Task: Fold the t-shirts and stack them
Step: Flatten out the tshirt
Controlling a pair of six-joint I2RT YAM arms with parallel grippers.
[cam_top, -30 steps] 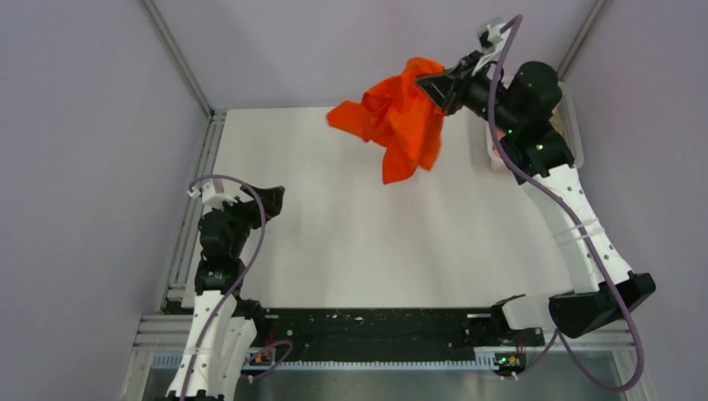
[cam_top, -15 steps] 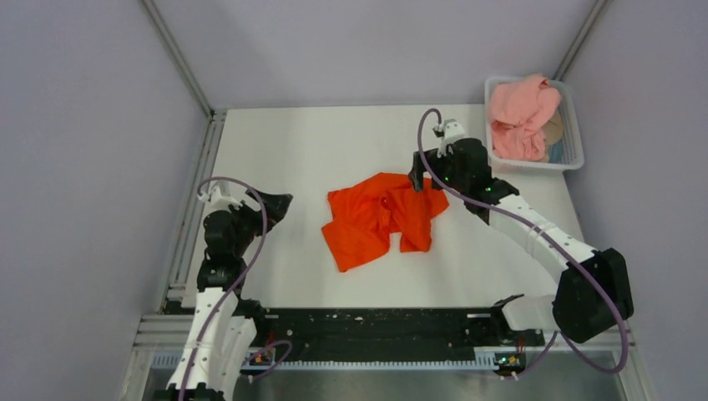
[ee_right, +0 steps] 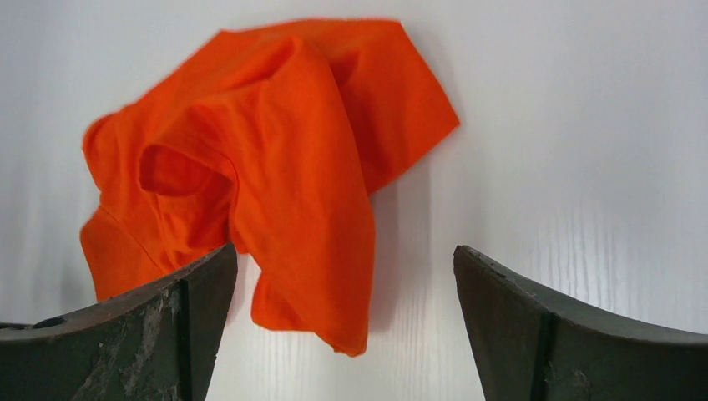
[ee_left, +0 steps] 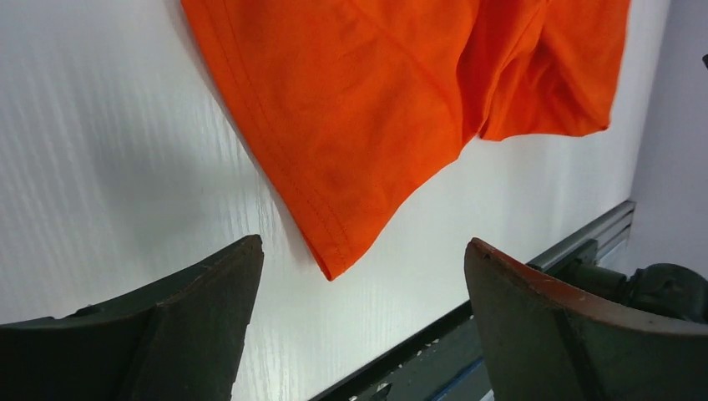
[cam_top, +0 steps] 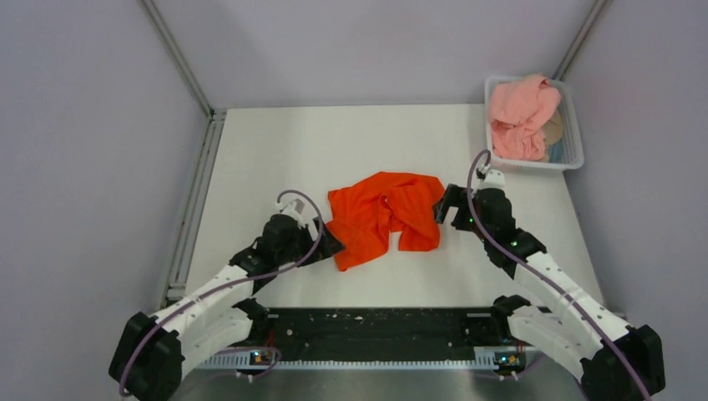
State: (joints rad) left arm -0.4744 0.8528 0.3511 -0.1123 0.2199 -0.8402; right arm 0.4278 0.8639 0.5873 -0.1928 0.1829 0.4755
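Note:
The orange-red t-shirt's hemmed edge by its near corner (cam_top: 340, 258) (ee_left: 321, 234) is below the fingers, and that corner points into their gap, so my left gripper should move down onto it next.
The bright orange-red t-shirt (cam_top: 382, 219) lies crumpled on the white table's middle. My left gripper (cam_top: 327, 243) stands open at its near left corner; in the left wrist view that hemmed corner (ee_left: 332, 266) points into the gap between the fingers (ee_left: 204, 313) without touching them. My right gripper (cam_top: 447, 205) stands open at the shirt's right edge. In the right wrist view a fold of the orange shirt (ee_right: 275, 167) hangs down between the fingers (ee_right: 501, 317), loose. The pale pink t-shirt (cam_top: 519, 115) is bunched in the basket.
The white mesh basket (cam_top: 534, 165) stands at the table's far right corner, with other cloth under the pink shirt. A metal rail (ee_left: 584, 238) runs along the table's near edge just behind the left gripper. Grey walls enclose the table.
The right gripper, which held the orange shirt up in the air, opened and the shirt dropped onto the table; the right arm then drew back. The left arm swung in to the shirt's near left corner.

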